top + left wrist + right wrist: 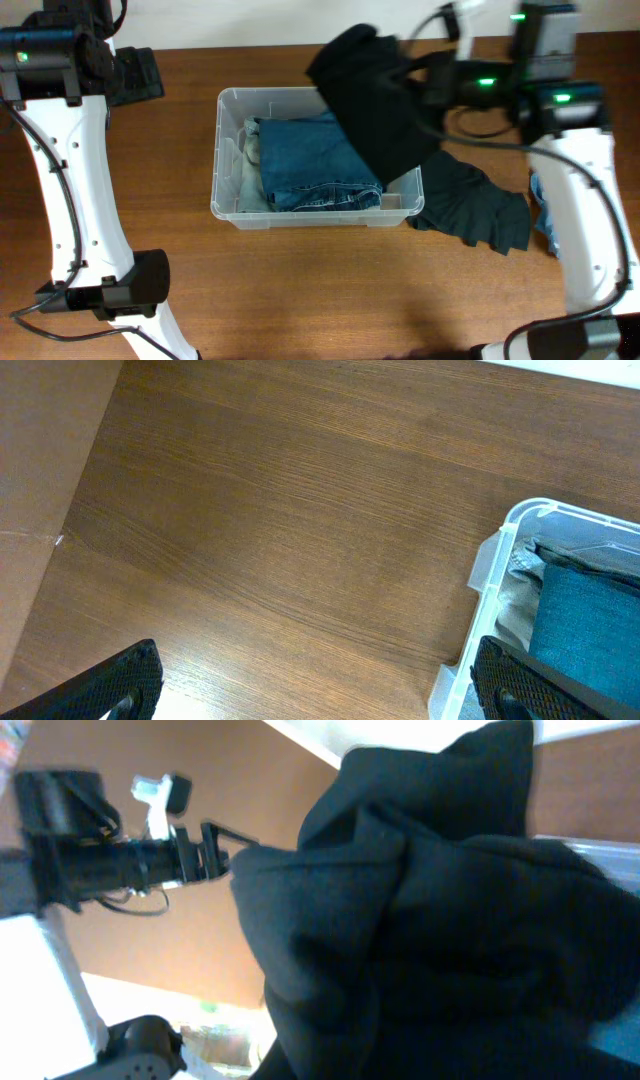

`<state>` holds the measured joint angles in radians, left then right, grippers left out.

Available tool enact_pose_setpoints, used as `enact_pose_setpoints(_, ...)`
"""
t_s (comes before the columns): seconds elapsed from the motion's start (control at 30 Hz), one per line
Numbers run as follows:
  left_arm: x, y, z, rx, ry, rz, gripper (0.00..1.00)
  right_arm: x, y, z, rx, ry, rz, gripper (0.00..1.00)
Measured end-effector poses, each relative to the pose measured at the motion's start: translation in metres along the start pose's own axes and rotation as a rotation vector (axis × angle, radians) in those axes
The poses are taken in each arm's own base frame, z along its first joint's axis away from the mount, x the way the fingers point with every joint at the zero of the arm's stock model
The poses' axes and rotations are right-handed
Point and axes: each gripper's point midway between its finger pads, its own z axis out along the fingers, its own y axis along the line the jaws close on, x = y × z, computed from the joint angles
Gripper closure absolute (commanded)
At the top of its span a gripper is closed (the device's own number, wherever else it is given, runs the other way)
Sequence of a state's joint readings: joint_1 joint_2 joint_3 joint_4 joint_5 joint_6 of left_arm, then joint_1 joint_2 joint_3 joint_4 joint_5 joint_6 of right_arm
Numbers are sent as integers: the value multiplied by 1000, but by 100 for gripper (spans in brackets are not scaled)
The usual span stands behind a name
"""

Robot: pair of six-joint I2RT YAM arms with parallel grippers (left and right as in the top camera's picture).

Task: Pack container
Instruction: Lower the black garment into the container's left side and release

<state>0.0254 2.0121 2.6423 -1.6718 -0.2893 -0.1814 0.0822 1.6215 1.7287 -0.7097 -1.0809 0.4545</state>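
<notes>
I will next carry the black garment with my right gripper toward the pale garment's side, lower it onto the jeans (315,160) and let it go, because it hangs over the container's rim.
The clear container (300,216) stands mid-table, holding folded blue jeans (315,160) and a pale garment (245,160) along its left wall. My right gripper (412,72) hovers over the container's back right corner, shut on a black garment (375,110) that hangs over the jeans and the right rim. That black garment (430,920) fills the right wrist view and hides the fingers. My left gripper (140,75) is open and empty at the back left, above bare table. In the left wrist view, the left gripper (315,695) has the container's corner (490,580) by its right fingertip (520,685).
More black cloth (475,205) lies spread on the table right of the container; I cannot tell whether it is part of the held piece. A bit of blue fabric (540,215) shows behind the right arm. The white arm bases stand at both front corners.
</notes>
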Motion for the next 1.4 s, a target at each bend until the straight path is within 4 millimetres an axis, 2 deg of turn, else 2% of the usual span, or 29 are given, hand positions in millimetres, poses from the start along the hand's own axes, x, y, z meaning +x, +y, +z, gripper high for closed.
enact_pose_setpoints(0.13, 0, 0, 0, 0, 0, 0, 1, 16, 23, 52, 19, 34, 13, 96)
enact_pose_setpoints(0.27, 0, 0, 0, 0, 0, 0, 1, 30, 25, 93, 98, 27, 88, 96)
enact_pose_setpoints(0.37, 0, 0, 0, 0, 0, 0, 1, 31, 11, 107, 180, -8, 165, 96)
enact_pose_setpoints(0.53, 0, 0, 0, 0, 0, 0, 1, 21, -18, 120, 250, -80, 266, 96)
enact_pose_setpoints(0.7, 0, 0, 0, 0, 0, 0, 1, 24, -61, 148, 272, -112, 381, 96)
enact_pose_setpoints(0.8, 0, 0, 0, 0, 0, 0, 1, 35, -85, 174, 250, -113, 452, 96)
enact_pose_setpoints(0.87, 0, 0, 0, 0, 0, 0, 1, 53, -100, 194, 236, -91, 528, 96)
enact_pose_setpoints(0.97, 0, 0, 0, 0, 0, 0, 0, 75, -112, 210, 241, -65, 625, 96)
enact_pose_setpoints(1.1, 0, 0, 0, 0, 0, 0, 1, 95, -126, 215, 267, -50, 722, 96)
enact_pose_setpoints(1.23, 0, 0, 0, 0, 0, 0, 0, 102, -137, 212, 300, -49, 740, 96)
enact_pose_setpoints(1.33, 0, 0, 0, 0, 0, 0, 1, 107, -150, 207, 360, -53, 736, 96)
enact_pose_setpoints(1.4, 0, 0, 0, 0, 0, 0, 1, 115, -167, 197, 443, -52, 745, 96)
